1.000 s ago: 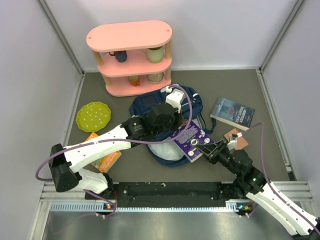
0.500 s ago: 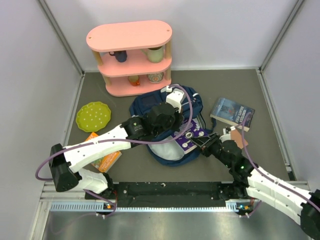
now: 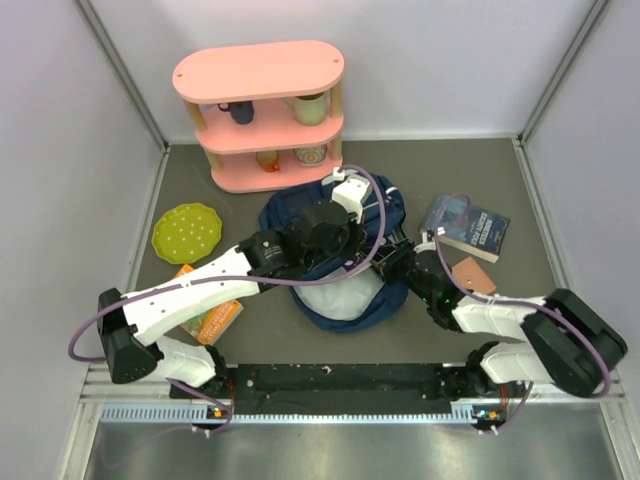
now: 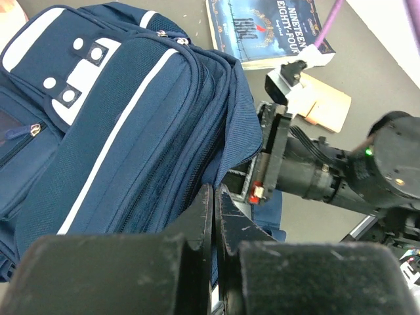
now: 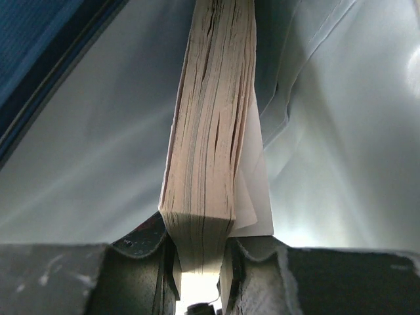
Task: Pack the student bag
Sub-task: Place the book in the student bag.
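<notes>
The right gripper will next push deeper into the bag's opening, which is to the gripper's left in the top view, and let go of the book where lining already surrounds it.
The student bag (image 3: 300, 208), navy with a white stripe, lies mid-table with its mouth facing the near edge, pale lining (image 3: 338, 298) showing. In the left wrist view my left gripper (image 4: 215, 191) is shut on the rim fabric of the student bag (image 4: 118, 118). My right gripper (image 3: 388, 260) reaches into the mouth from the right. Its fingers (image 5: 199, 243) are shut on a thick book (image 5: 210, 131), page edges up, with grey lining (image 5: 98, 164) all round it. From above the book is hidden inside the bag.
A pink shelf (image 3: 262, 110) holding mugs stands at the back. A green plate (image 3: 186, 232) and an orange book (image 3: 212, 318) lie left, partly under my left arm. A blue book (image 3: 465, 225) and a small brown card (image 3: 472, 275) lie to the right.
My right gripper has pushed left with the purple book, from over the bag's near edge into its mouth; the book no longer shows from above. The left arm barely moved.
</notes>
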Tool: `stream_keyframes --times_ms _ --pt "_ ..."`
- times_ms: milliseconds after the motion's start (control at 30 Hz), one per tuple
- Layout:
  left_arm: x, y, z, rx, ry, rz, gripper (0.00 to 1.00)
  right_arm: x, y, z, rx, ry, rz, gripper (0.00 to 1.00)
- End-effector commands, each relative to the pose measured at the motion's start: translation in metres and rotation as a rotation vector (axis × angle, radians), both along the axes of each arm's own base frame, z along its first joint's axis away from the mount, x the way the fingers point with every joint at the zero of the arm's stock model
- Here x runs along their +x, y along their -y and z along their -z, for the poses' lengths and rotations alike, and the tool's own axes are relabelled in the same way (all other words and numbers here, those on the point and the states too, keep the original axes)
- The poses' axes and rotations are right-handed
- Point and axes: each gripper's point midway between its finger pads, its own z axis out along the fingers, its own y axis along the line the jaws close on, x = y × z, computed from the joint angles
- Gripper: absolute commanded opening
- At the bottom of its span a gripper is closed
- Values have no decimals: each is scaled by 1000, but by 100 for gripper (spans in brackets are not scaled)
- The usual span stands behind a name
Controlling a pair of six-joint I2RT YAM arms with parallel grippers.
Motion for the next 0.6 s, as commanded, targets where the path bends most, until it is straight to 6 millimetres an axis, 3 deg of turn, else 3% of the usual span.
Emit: stream_keyframes --times_ms 0,267,400,433,467,567 --pt "-3 1 -75 -165 103 21 0 31 -13 -82 221 226 10 0" --pt "-10 6 -89 -241 72 41 0 58 -30 -73 217 259 82 0" --pt "-9 12 -90 -255 61 44 0 65 -31 -60 153 262 206 0" --pt "-9 14 -92 -261 60 47 0 58 -39 -55 120 263 206 0" --pt "-9 16 -91 -264 53 55 0 60 -42 -58 114 275 222 0" --pt "-8 15 -90 -267 51 41 0 64 -50 -44 105 239 239 0"
